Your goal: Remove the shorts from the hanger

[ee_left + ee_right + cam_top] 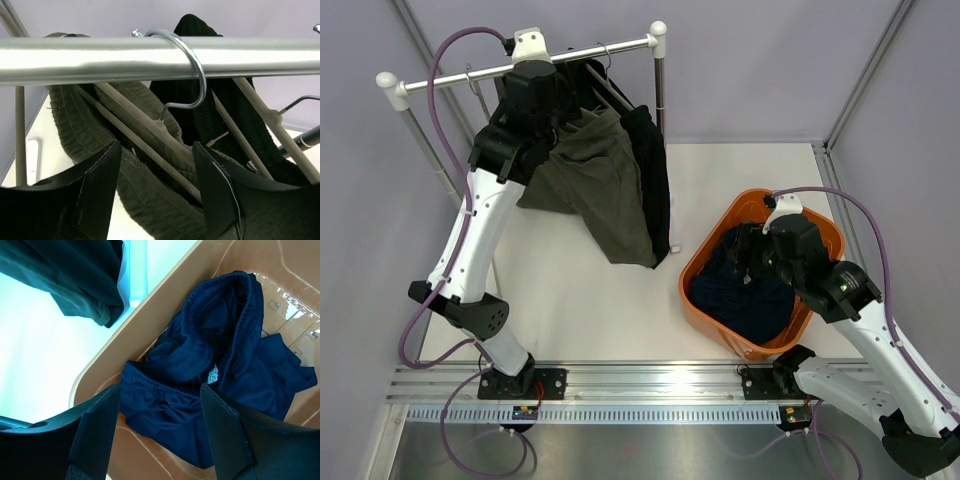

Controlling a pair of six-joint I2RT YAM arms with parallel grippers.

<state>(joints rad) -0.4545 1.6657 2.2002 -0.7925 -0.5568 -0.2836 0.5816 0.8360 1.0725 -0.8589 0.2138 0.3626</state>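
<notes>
Next, my left gripper lowers onto the hanger bar point(176, 142) beside the hanger's hook, which lies below the open fingers, because the olive-grey shorts' waistband hangs around it.
The olive-grey shorts point(590, 180) hang on a hanger point(165, 130) from the metal rail point(520, 68); their waistband point(150, 185) fills the left wrist view. The black shorts point(652, 180) hang beside them on the right and show in the left wrist view point(200, 100). The navy blue shorts point(750, 290) lie crumpled in the orange basket point(705, 255), also in the right wrist view point(210, 370). My left gripper point(156, 172) is open just under the rail, jaws either side of the olive waistband and hanger bar. My right gripper point(159, 420) is open and empty above the navy shorts.
The rack's uprights point(660, 90) stand at the back of the white table point(590, 310). The hanger's steel hook point(190, 65) loops over the rail point(150, 57). A second hanger point(265, 120) carries the black shorts. Grey walls close in left and right.
</notes>
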